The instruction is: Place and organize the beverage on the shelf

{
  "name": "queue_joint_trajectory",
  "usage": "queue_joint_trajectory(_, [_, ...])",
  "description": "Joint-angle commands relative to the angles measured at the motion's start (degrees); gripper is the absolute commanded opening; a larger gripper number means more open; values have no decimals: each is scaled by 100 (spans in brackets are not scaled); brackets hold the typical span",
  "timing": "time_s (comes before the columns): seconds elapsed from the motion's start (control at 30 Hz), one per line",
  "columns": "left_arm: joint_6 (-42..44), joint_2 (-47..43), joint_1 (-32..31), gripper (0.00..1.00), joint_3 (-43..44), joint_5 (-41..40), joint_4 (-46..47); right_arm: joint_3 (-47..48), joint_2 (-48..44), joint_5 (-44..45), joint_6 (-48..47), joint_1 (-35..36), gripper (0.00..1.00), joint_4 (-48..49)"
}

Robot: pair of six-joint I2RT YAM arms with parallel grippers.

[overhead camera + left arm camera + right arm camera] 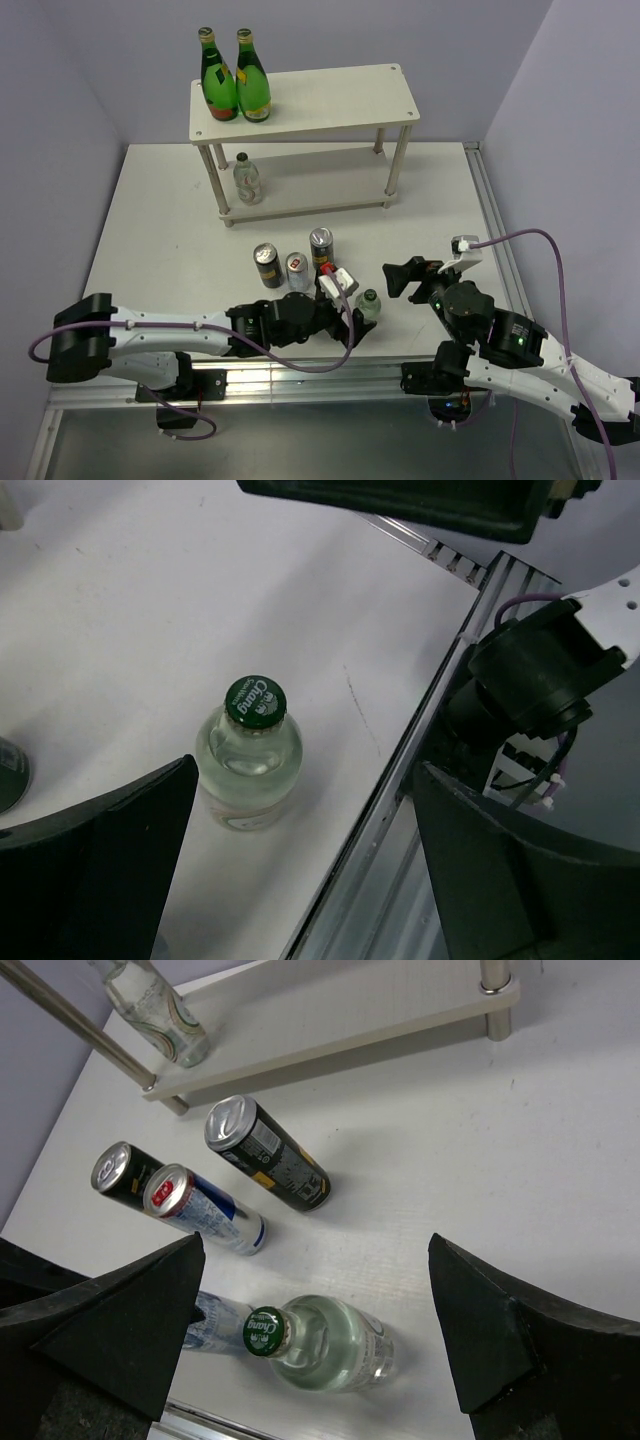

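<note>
To the right of my left gripper in the top view, the bottle's green cap [368, 305] [255, 702] stands beyond the gripper's open fingers, so next I move that way until they straddle it.
A squat clear bottle with a green cap [368, 305] stands near the table's front edge. My left gripper [352, 318] is open right beside it; in the left wrist view the bottle [250, 752] stands between the spread fingers, nearer the left one, and my gripper [300, 880] touches nothing. My right gripper [403, 277] is open and empty, just right of the bottle [325, 1345]. Two black cans [265, 1155] [125, 1172] and a silver can [200, 1210] stand behind; a second silver can [222, 1322] is partly hidden. The other clear bottle [247, 180] stands on the lower board of the shelf [330, 100].
Two tall green glass bottles [235, 78] stand on the shelf's top board at the left. The metal rail of the table's front edge [430, 740] runs close to the bottle. The right arm's base [540, 670] is just past the rail.
</note>
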Motion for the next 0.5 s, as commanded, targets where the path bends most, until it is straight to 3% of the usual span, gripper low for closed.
queue_joint_trajectory(0.0, [-48, 375, -83, 95, 65, -263, 816, -18, -78, 230, 93, 71, 100, -2])
queue_joint_trajectory(0.33, [30, 1509, -83, 93, 434, -1661, 1581, -18, -52, 256, 119, 89, 100, -37])
queue_joint_trajectory(0.47, [92, 1878, -83, 92, 575, -1828, 1836, -10, -25, 265, 128, 133, 100, -54])
